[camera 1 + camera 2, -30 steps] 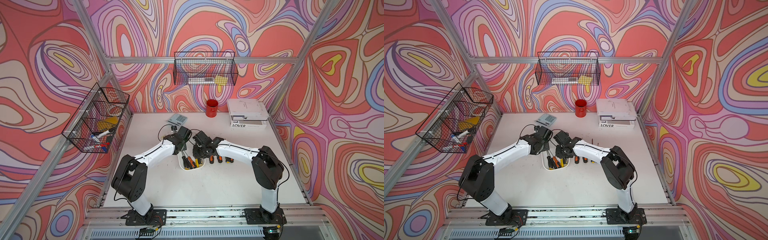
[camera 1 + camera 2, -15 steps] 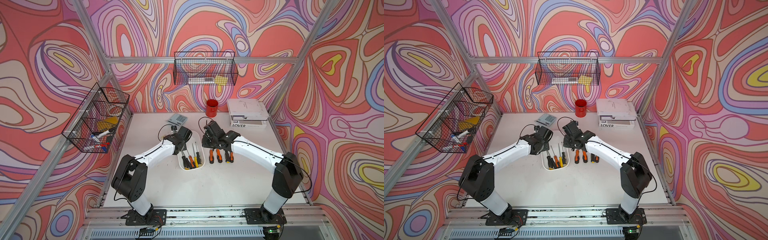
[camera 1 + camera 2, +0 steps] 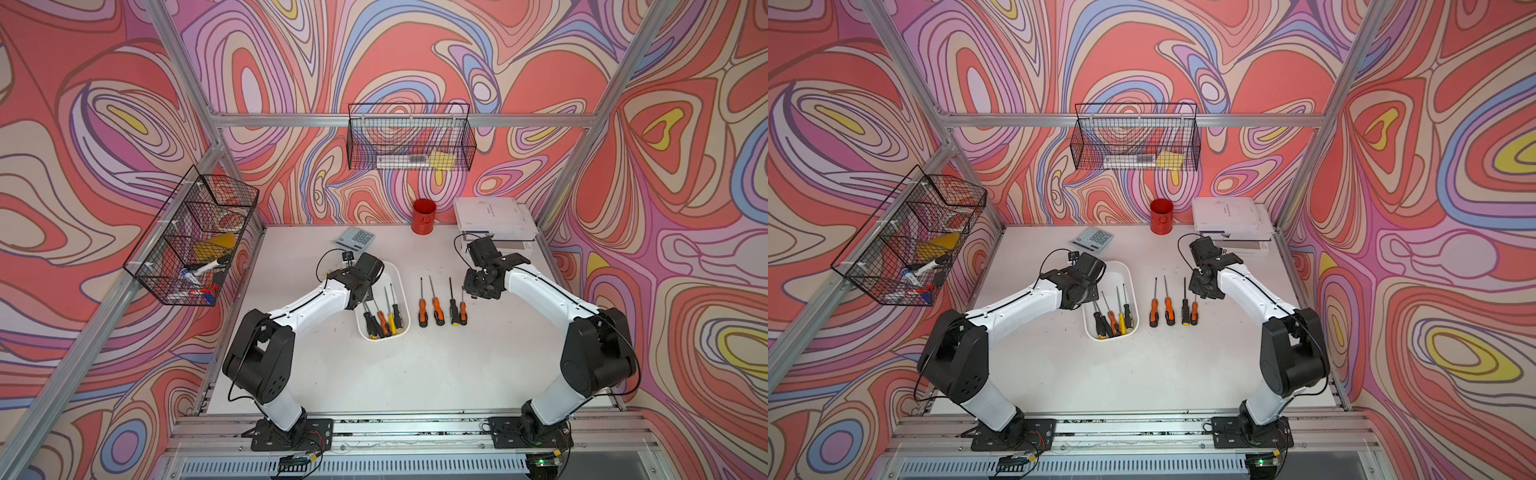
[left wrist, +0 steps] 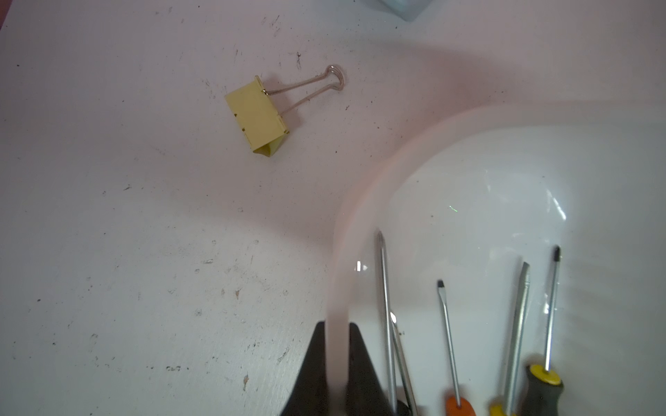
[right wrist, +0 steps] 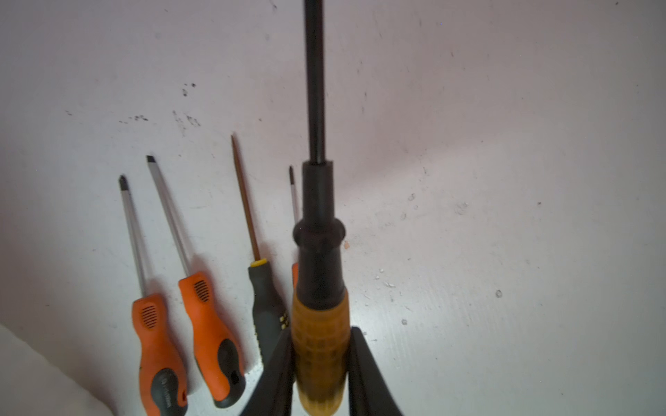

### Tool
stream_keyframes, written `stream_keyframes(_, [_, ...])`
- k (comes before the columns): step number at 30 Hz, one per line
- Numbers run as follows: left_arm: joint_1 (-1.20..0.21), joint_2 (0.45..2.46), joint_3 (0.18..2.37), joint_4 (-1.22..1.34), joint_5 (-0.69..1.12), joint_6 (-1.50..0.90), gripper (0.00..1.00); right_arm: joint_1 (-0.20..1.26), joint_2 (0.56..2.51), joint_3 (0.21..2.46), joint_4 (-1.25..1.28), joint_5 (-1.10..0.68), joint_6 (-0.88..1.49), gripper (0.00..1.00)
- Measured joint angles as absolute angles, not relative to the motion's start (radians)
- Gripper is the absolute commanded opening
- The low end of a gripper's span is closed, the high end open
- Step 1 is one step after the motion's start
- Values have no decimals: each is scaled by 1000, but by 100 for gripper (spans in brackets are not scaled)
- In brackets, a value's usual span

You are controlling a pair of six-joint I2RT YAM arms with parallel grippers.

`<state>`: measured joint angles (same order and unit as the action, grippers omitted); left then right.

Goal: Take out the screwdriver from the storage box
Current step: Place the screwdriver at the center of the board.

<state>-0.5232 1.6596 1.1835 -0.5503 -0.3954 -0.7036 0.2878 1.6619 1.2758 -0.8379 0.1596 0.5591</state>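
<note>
My right gripper needs to lower the amber handle beside the row's small orange screwdriver and release it at the right end of the row, since bare tabletop lies there.
The storage box (image 3: 390,272) is a white tray at the table's middle, with several screwdrivers (image 3: 381,321) lying in its near end. My left gripper (image 4: 337,326) is shut on the box's left rim (image 4: 360,201), one finger inside and one outside. My right gripper (image 5: 320,329) is shut on the amber handle of a screwdriver (image 5: 319,259) with a black shaft, held above the table. In both top views this gripper (image 3: 478,291) (image 3: 1202,291) hangs just right of a row of several screwdrivers (image 3: 434,308) lying on the table beside the box.
A yellow binder clip (image 4: 257,119) lies on the table left of the box. A calculator (image 3: 355,240), a red cup (image 3: 424,216) and a stack of books (image 3: 492,218) stand along the back. Black wire baskets hang on the back wall (image 3: 409,143) and the left wall (image 3: 195,241).
My right arm has swung from over the box out to the right, past the row on the table, carrying the amber-handled screwdriver. The left arm has stayed on the box's rim.
</note>
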Motion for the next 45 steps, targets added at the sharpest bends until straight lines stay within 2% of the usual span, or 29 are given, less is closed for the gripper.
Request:
stream_keyframes(15, [-523, 1658, 1184, -551, -396, -704, 0, 269, 1837, 1203, -839, 73, 494, 0])
stream_keyframes(36, [-523, 1658, 1184, -551, -396, -704, 0, 269, 1863, 1214, -839, 27, 468, 0])
stream_keyframes(41, [-523, 1658, 1184, -551, -396, -704, 0, 272, 1865, 1217, -844, 35, 472, 36])
stream_keyframes(45, [-523, 1658, 1184, -551, -396, -704, 0, 292, 1879, 1217, -813, 15, 483, 48])
